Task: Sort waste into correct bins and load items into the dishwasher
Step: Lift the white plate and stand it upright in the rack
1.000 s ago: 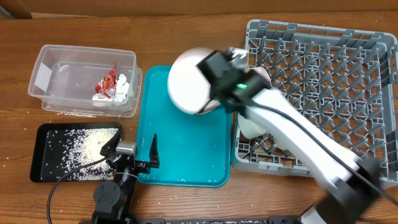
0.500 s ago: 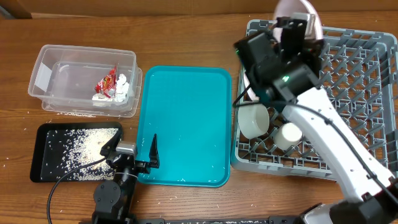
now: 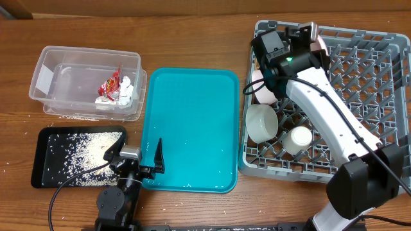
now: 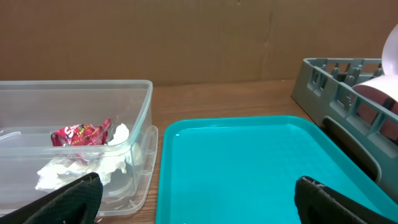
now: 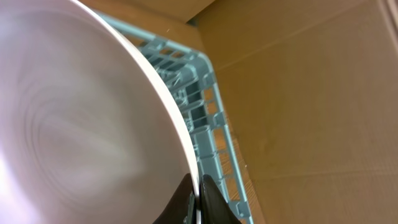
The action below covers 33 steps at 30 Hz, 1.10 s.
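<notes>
My right gripper must next lower the white plate slightly into the rack, then release it.
My right gripper [image 3: 300,37] is shut on the rim of a white plate [image 3: 259,87] and holds it on edge over the far left corner of the grey dish rack [image 3: 385,77]. In the right wrist view the plate [image 5: 74,112] fills the left side, my fingertips [image 5: 198,198] pinch its rim, and the rack [image 5: 208,118] lies just behind it. My left gripper [image 3: 137,156] is open and empty at the near edge of the teal tray [image 3: 189,128]; its fingers frame the tray [image 4: 249,168] in the left wrist view.
A white bowl [image 3: 262,123] and a white cup [image 3: 299,138] sit in the rack's near left part. A clear bin [image 3: 87,83] holds a red wrapper [image 3: 109,85] and tissue. A black tray [image 3: 77,156] holds scattered rice.
My right arm carried the plate from above the teal tray to the rack's far left corner and turned it on edge there. The left arm has not moved.
</notes>
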Available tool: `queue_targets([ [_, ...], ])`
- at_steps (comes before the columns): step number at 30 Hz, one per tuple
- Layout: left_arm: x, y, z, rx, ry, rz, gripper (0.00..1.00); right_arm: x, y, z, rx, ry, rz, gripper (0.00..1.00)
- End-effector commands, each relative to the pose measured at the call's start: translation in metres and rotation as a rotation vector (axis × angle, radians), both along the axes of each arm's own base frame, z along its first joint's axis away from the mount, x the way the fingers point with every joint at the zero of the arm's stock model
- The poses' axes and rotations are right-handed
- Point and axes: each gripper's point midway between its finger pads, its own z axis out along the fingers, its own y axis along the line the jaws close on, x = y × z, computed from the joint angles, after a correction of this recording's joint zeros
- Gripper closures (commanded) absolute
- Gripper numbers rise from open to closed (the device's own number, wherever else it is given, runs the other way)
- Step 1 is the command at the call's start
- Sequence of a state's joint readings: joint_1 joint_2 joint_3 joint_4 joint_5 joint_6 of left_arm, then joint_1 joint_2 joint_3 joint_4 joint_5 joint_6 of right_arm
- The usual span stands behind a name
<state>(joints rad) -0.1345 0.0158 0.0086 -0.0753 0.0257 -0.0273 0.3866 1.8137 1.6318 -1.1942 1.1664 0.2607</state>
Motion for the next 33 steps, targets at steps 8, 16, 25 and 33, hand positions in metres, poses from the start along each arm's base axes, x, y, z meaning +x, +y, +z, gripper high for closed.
queue_targets([
  [8,0.0,0.003,-0.001,-0.017,0.004,0.015,0.0,-0.012,0.0,-0.006,0.017,0.072,0.004,0.96],
  [16,0.0,0.003,-0.001,-0.017,0.003,0.015,0.0,-0.022,-0.007,-0.014,0.066,0.084,-0.047,0.96],
  [25,0.0,0.003,-0.001,-0.017,0.003,0.015,0.0,-0.04,0.003,-0.039,0.235,0.124,-0.104,0.95],
  [33,0.0,0.003,-0.001,-0.017,0.003,0.015,0.0,-0.037,0.009,-0.033,0.249,0.106,-0.089,0.56],
])
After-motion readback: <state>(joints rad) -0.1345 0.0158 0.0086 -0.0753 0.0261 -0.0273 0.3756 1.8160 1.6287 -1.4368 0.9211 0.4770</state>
